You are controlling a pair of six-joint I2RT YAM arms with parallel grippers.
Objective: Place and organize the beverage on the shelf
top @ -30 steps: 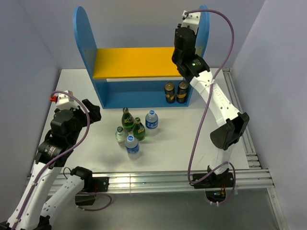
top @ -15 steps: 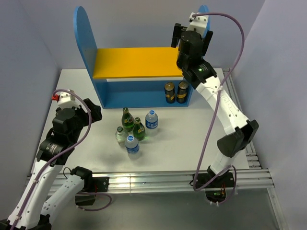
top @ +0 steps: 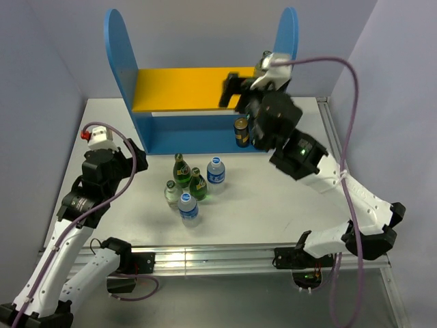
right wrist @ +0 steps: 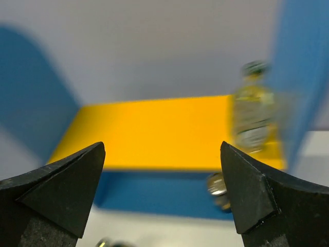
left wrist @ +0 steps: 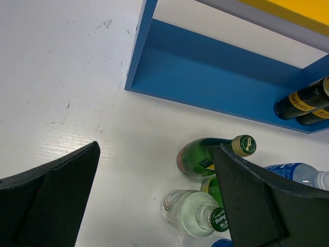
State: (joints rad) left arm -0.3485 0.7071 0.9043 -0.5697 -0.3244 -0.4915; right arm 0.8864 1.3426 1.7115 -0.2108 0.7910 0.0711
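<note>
My right gripper is going to move back and down next, turning downward onto the clear glass bottle's green cap (top: 171,184). A bottle like it already stands on the yellow board (top: 184,87).
The blue shelf (top: 120,51) stands at the back of the table, with a yellow upper board (top: 184,87). At the board's right end a clear glass bottle (right wrist: 252,114) with a yellowish label stands upright, partly hidden behind my right wrist in the top view. My right gripper (top: 239,86) hangs open and empty in front of the board, clear of that bottle. On the table are two green bottles (top: 180,169) (top: 197,183), a clear glass bottle (top: 171,192) and two water bottles (top: 216,169) (top: 188,205). My left gripper (top: 135,158) is open to their left, holding nothing.
Two dark cans (left wrist: 303,100) with gold labels stand at the right end of the shelf's lower level (left wrist: 205,77). Grey walls close in the table on the left, back and right. An aluminium rail (top: 205,256) runs along the near edge.
My right gripper opened, let go of the clear glass bottle on the upper board, and drew back up and to the left. The left arm shifted slightly.
</note>
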